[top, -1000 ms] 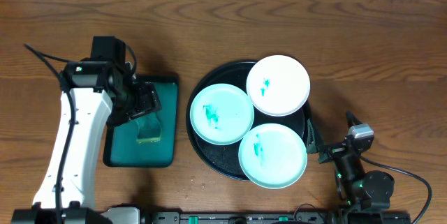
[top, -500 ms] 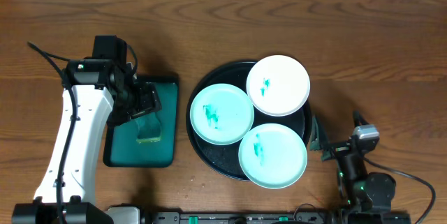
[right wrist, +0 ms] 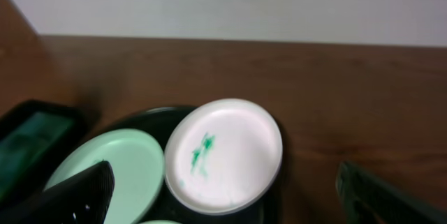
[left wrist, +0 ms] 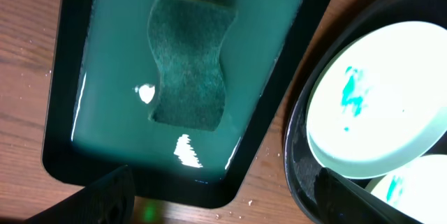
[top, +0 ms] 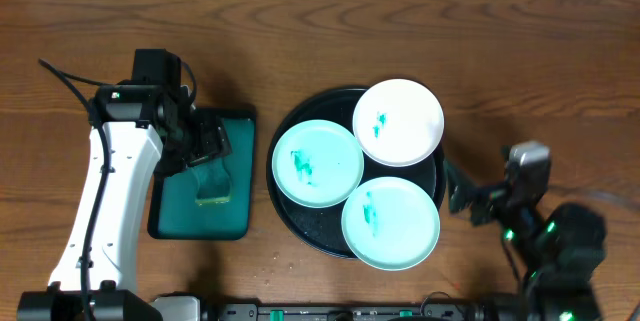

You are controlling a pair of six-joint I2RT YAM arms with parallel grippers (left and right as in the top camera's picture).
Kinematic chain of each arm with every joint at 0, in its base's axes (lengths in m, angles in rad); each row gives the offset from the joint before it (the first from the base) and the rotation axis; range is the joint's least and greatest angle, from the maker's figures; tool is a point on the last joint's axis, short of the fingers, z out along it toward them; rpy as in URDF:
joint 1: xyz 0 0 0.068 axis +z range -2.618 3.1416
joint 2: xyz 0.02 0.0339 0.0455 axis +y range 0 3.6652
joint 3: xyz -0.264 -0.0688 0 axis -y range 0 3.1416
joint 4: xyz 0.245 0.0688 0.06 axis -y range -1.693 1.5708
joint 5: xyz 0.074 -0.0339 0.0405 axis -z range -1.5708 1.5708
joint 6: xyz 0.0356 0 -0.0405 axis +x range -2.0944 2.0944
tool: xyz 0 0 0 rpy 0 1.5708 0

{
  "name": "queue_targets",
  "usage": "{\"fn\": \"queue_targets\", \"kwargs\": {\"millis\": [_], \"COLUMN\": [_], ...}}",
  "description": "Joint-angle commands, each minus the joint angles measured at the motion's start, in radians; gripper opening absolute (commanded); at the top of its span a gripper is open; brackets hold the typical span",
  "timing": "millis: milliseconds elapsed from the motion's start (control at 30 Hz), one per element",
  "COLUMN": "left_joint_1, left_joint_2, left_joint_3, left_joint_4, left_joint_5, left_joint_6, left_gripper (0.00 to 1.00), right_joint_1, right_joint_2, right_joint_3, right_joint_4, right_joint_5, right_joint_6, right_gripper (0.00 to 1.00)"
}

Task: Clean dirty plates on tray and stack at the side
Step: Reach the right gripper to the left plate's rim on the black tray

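Observation:
The smeared pale-mint plate is nearest the sponge. My right gripper should next move across over the black tray (top: 290, 216), tilt down and go down onto the inner rim of the smeared pale-mint plate (top: 361, 156).
Three round plates lie on the large black tray (top: 290, 216), each with teal smears: a white one (top: 398, 122) at the back right, a pale-mint one (top: 318, 164) at the left, a pale-mint one (top: 391, 224) at the front. My left gripper (top: 205, 149) is open, hovering over the green sponge (left wrist: 190, 58) in the small teal tray (left wrist: 105, 98). My right gripper (top: 462, 196) is open and empty, just right of the black tray. The right wrist view shows the white plate (right wrist: 223, 153) and the left plate (right wrist: 112, 168).
The small teal-green rectangular tray (top: 172, 216) sits left of the black tray. Bare brown wood tabletop (top: 540, 81) spreads behind and right of the black tray. Small crumbs lie on the wood by the teal tray's corner (left wrist: 262, 195).
My right arm has risen and shifted right, away from the black tray's edge. The left arm and the plates have not moved.

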Motion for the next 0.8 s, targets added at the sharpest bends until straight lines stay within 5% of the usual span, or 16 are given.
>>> {"fn": "queue_targets", "kwargs": {"millis": [0,367,567,767], "left_joint_1": [0.003,0.003,0.003,0.003], "left_joint_2": [0.002,0.002,0.002,0.002], "left_joint_3": [0.019,0.019,0.019,0.019], "left_joint_4": [-0.002,-0.002,-0.002,-0.002], "left_joint_5": [-0.005,-0.006,-0.006,-0.006], "left_joint_6": [-0.002,-0.002,-0.002,-0.002], "left_gripper": [0.83,0.83,0.83,0.83], "right_joint_1": [0.008,0.008,0.011,0.100], "right_joint_2": [0.186,0.821,1.006,1.061], "right_joint_3": [0.210,0.914,0.970,0.912], "right_joint_4": [-0.082,-0.785,-1.115,-1.077], "right_joint_5": [-0.051,-0.071,-0.066,-0.067], "right_joint_6": [-0.031,0.134,0.156,0.100], "right_gripper": [0.99,0.99,0.99,0.99]}}
